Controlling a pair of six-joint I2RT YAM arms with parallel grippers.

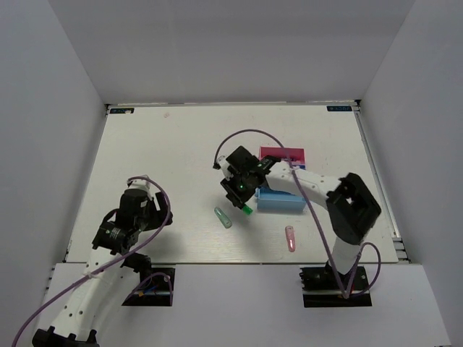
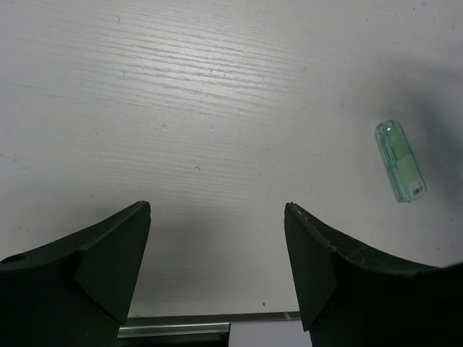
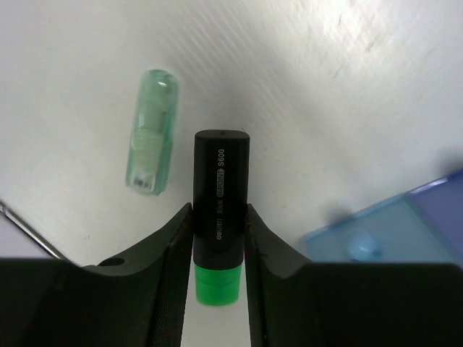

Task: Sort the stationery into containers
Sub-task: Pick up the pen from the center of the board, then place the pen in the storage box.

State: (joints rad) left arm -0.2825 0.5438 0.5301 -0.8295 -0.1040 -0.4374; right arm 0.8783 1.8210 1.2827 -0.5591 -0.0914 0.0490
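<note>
Next, my right gripper moves to the right in the top view, over the dark blue tray (image 3: 445,208), and releases the black highlighter, which hangs beside the trays.
My right gripper (image 1: 244,199) is shut on a black highlighter with a green end (image 3: 219,210) and holds it above the table, just left of the light blue tray (image 1: 278,202). The green end shows below the gripper in the top view (image 1: 247,210). The pink tray (image 1: 283,154) lies at the far end of the row; the dark blue one is mostly hidden by the right arm. A pale green stick (image 1: 223,217) lies on the table, also in the right wrist view (image 3: 150,131) and the left wrist view (image 2: 400,160). My left gripper (image 2: 217,217) is open and empty at the left.
A pink item (image 1: 291,238) lies on the table near the front edge, right of the pale green stick. The light blue tray's corner (image 3: 391,231) shows at the right of the right wrist view. The table's front edge (image 2: 210,318) lies just below my left fingers.
</note>
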